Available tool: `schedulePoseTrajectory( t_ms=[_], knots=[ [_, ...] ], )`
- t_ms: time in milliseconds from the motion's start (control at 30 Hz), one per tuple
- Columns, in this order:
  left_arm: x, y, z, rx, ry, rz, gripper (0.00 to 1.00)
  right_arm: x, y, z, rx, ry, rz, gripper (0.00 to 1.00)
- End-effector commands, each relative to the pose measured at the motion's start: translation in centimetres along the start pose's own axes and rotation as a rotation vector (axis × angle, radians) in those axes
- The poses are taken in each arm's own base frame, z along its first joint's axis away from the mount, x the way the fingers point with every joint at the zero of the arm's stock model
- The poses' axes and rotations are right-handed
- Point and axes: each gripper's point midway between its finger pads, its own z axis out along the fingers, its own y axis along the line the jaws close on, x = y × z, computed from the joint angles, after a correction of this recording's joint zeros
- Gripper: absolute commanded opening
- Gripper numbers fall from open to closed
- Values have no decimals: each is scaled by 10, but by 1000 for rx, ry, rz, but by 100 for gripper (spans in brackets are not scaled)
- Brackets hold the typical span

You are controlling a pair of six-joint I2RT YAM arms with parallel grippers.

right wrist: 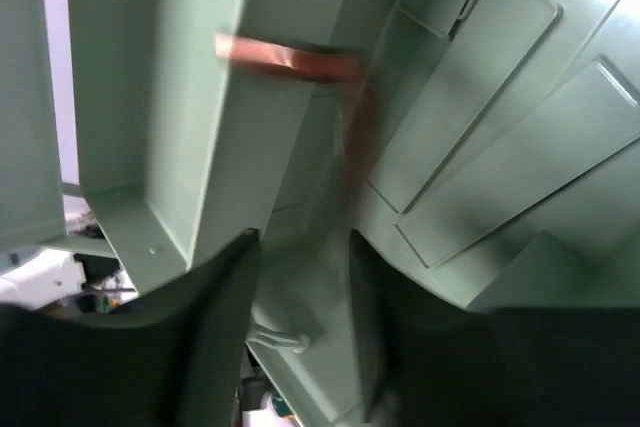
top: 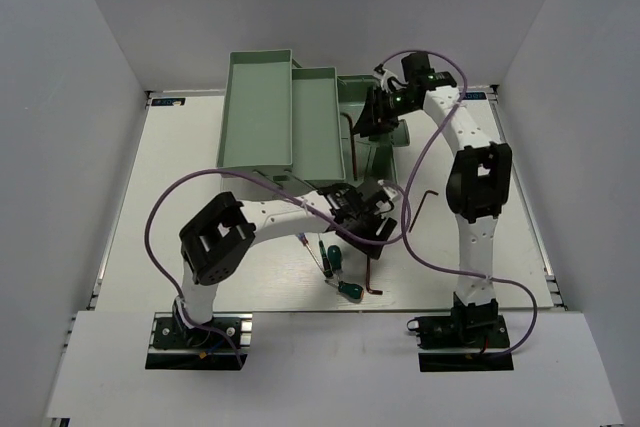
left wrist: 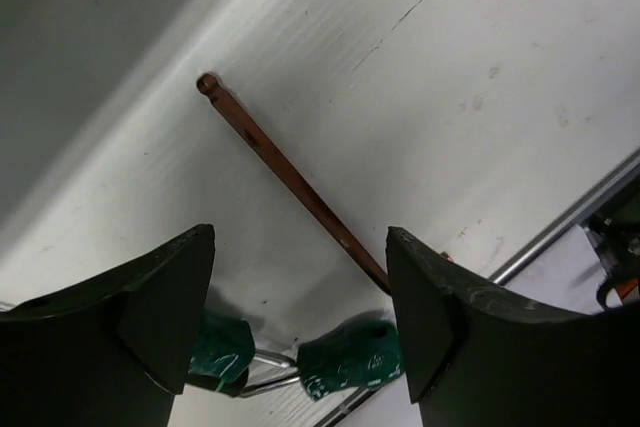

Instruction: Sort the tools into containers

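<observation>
I will next lower my left gripper onto the brown hex key's straight stem and close there, since that part lies clear of the green screwdriver handles.
My left gripper (top: 366,223) is open and empty, low over the table; in the left wrist view (left wrist: 300,247) a brown hex key (left wrist: 290,177) lies just beyond its fingertips. Two stubby green-handled screwdrivers (left wrist: 348,355) lie near it, also in the top view (top: 334,255). That hex key (top: 370,273) lies beside them. My right gripper (top: 378,119) is over the mint-green toolbox base (top: 392,137), its jaws apart (right wrist: 300,247). A blurred brown hex key (right wrist: 290,57) shows just past its fingertips, against a tray wall (right wrist: 190,117). Two mint trays (top: 258,112) stand at the back.
Another dark hex key (top: 425,203) lies on the table right of the left gripper. A thin screwdriver (top: 312,251) lies left of the green handles. Purple cables loop over both arms. The second tray (top: 318,127) adjoins the toolbox base.
</observation>
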Motion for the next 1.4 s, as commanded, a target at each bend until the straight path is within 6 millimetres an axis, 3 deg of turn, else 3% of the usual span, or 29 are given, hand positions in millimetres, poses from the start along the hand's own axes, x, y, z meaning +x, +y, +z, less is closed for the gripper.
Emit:
schedulePoseTrajectory(
  t_ms=[0,167,200,300,367,467,567,633,667,700,767,800,833,933,967,1100,1200,1267,1300,1367],
  knots=[
    [12,3,13,-72,29,-50,80,-33,31,-32,-23,-120,-88,49],
    [30,5,30,-186,69,-95,67,-33,47,-69,-25,-178,-105,53],
    [34,9,35,-208,86,-105,64,-25,37,-69,-30,-171,-73,53],
    [47,11,42,-282,117,-120,59,-26,44,-92,-36,-220,-66,54],
    [58,9,49,-325,148,-114,47,-17,38,-101,-28,-229,-39,54],
    [77,17,51,-423,201,-125,30,-4,21,-109,-2,-228,13,56],
    [97,27,55,-488,244,-131,22,9,5,-125,55,-235,41,57],
    [112,32,58,-516,269,-121,17,19,-2,-131,95,-231,26,64],
    [119,31,59,-517,276,-110,12,29,-19,-145,177,-234,-1,73],
    [119,31,59,-517,276,-110,9,36,-25,-147,202,-226,-3,90],
    [117,30,60,-512,268,-111,1,61,-58,-148,322,-193,30,91],
    [110,25,63,-495,242,-85,0,65,-55,-157,338,-204,-19,87],
    [103,21,61,-477,222,-74,0,80,-64,-155,346,-181,-1,76],
    [52,-7,49,-394,113,-42,0,105,-81,-162,402,-147,28,31],
    [39,-15,42,-374,85,-33,0,109,-87,-166,440,-136,39,24],
    [-29,-39,-1,-301,-72,-59,0,142,-100,-160,467,-7,101,22],
    [-67,-48,-33,-273,-175,-65,0,163,-107,-152,461,53,129,32],
    [-84,-43,-49,-271,-204,-71,0,170,-112,-148,469,65,137,38],
    [-97,-50,-58,-250,-240,-68,0,171,-117,-148,488,64,136,40],
    [-111,-46,-70,-238,-271,-71,0,175,-119,-145,486,78,146,40]
  ],
)
